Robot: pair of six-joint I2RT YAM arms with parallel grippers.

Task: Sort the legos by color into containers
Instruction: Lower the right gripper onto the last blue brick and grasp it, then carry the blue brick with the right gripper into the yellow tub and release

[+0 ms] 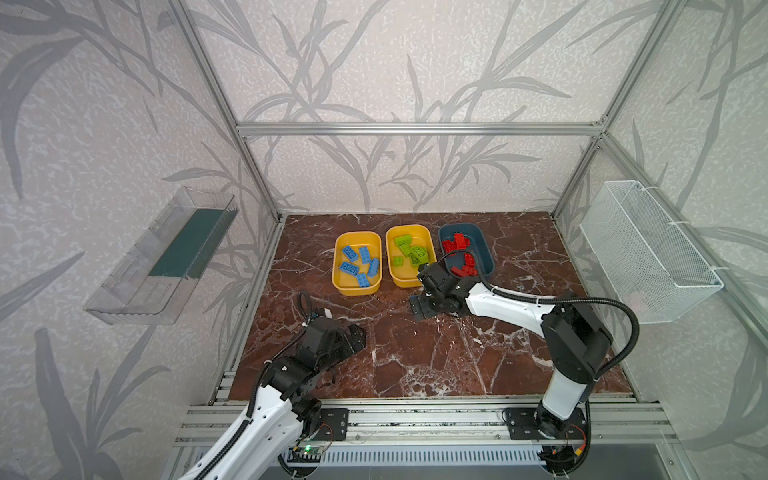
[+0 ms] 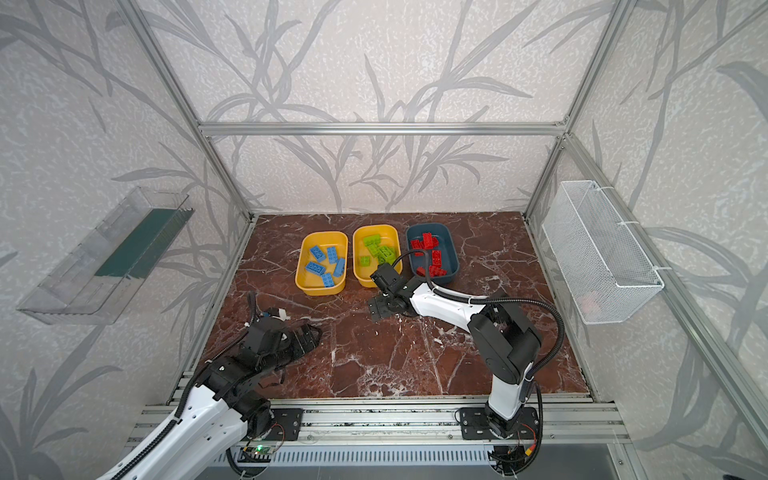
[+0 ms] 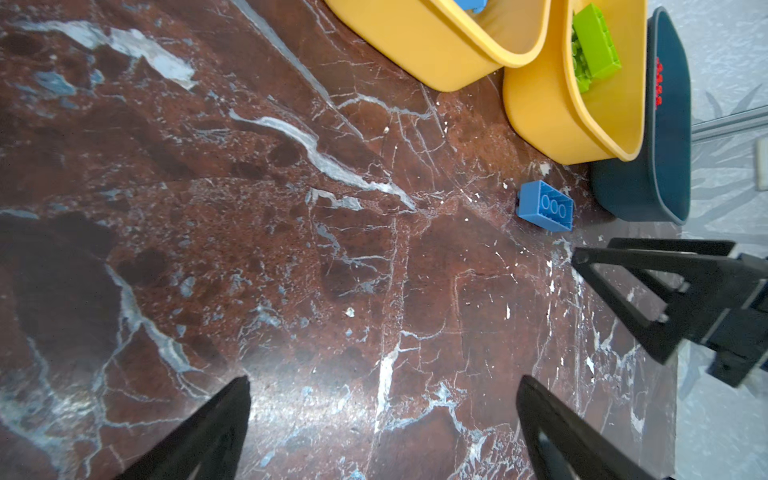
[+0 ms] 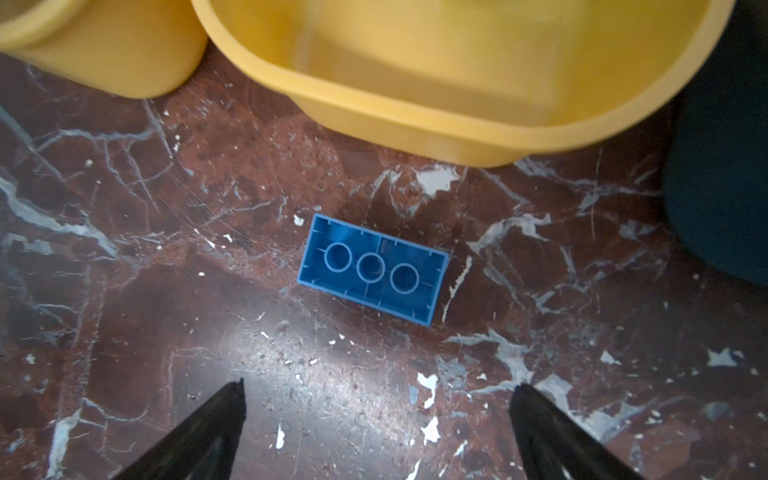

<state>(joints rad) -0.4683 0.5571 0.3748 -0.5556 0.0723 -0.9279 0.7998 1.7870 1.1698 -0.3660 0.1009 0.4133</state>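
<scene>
My right gripper moves outward and down over the blue brick next, fingers astride its short ends, since it is the one lego still outside the tubs.
Three tubs stand in a row at the back of the table. In both top views the left yellow tub (image 1: 357, 292) holds several blue legos (image 1: 358, 262). The middle yellow tub (image 1: 405, 283) holds green legos (image 1: 411, 250), and the teal tub (image 1: 488, 253) holds red legos (image 1: 459, 249). One blue brick (image 4: 373, 269) lies studs-down on the table in front of the middle tub; the left wrist view shows that brick (image 3: 545, 205) too. My right gripper (image 4: 378, 384) hovers open just short of it. My left gripper (image 3: 385, 378) is open and empty, low at the front left (image 1: 360, 337).
A clear plastic tray (image 1: 162, 257) hangs on the left wall and a white wire mesh basket (image 1: 648, 257) on the right wall. Aluminium frame posts border the marble table (image 1: 415, 365). The right arm reaches across the table's middle.
</scene>
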